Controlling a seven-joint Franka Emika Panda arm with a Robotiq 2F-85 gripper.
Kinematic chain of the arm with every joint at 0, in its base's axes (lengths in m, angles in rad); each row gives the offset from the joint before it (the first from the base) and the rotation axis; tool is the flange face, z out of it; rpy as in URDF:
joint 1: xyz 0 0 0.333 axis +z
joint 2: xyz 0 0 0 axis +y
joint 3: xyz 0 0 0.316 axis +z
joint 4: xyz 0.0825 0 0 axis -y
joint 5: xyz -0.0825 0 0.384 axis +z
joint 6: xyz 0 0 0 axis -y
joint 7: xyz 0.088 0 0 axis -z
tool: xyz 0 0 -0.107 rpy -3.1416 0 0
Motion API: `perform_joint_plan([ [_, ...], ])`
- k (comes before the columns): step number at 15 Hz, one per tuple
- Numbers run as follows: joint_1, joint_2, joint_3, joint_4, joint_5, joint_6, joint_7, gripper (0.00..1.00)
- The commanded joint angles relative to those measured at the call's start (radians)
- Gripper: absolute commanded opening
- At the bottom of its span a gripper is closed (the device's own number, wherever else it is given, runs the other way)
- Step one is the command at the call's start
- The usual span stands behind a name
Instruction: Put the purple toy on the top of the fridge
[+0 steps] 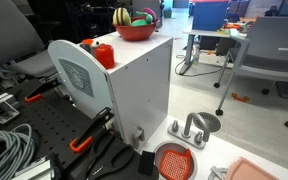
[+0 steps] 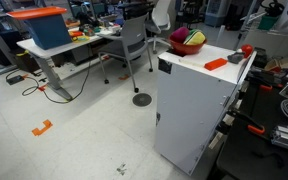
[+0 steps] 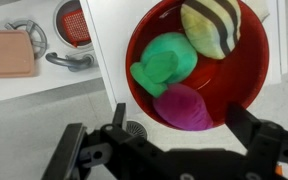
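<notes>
I will next lower my gripper into the red bowl [image 3: 249, 75] and close it around the rounded body of the purple toy [image 3: 184, 107], since its open fingers are already on both sides of the toy's body.
The purple toy [image 3: 182, 105] lies in a red bowl [image 3: 249, 75] next to a green toy [image 3: 164, 62] and a yellow-and-dark striped toy [image 3: 212, 25]. The bowl [image 1: 136, 30] [image 2: 189, 45] stands on the flat top of the white fridge [image 1: 134, 85] [image 2: 194, 110] [image 3: 276, 105]. In the wrist view my gripper [image 3: 184, 125] is open and empty just above the bowl. Its two fingers are on either side of the purple toy and do not touch it. I do not see the gripper in either exterior view.
A red toy vegetable [image 1: 104, 53] [image 2: 247, 50] and a flat orange piece [image 2: 214, 64] also lie on the fridge top. A round white-grey disc [image 1: 79, 75] leans at its side. Below are a toy sink with a faucet [image 1: 194, 126], a red strainer [image 1: 174, 160] [image 3: 74, 22] and a pink board [image 3: 6, 52]. Office chairs and desks stand around.
</notes>
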Motion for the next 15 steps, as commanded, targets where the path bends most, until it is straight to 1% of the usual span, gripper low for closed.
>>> perform_joint_plan([
  [1, -0.001, 0.055, 0.004, 0.072, -0.016, -0.046, -0.021, 1.00],
  [5, 0.002, 0.083, 0.003, 0.099, -0.038, -0.045, -0.035, 1.00],
  [9, 0.000, 0.102, 0.007, 0.122, -0.035, -0.051, -0.052, 1.00],
  [10, -0.002, 0.106, 0.009, 0.127, -0.031, -0.054, -0.056, 0.85],
  [11, -0.001, 0.113, 0.008, 0.135, -0.031, -0.058, -0.055, 0.72],
  [12, -0.001, 0.117, 0.008, 0.140, -0.031, -0.063, -0.056, 0.66],
  [13, 0.000, 0.121, 0.008, 0.145, -0.032, -0.070, -0.057, 0.56],
  [15, -0.001, 0.128, 0.010, 0.155, -0.030, -0.084, -0.059, 0.40],
])
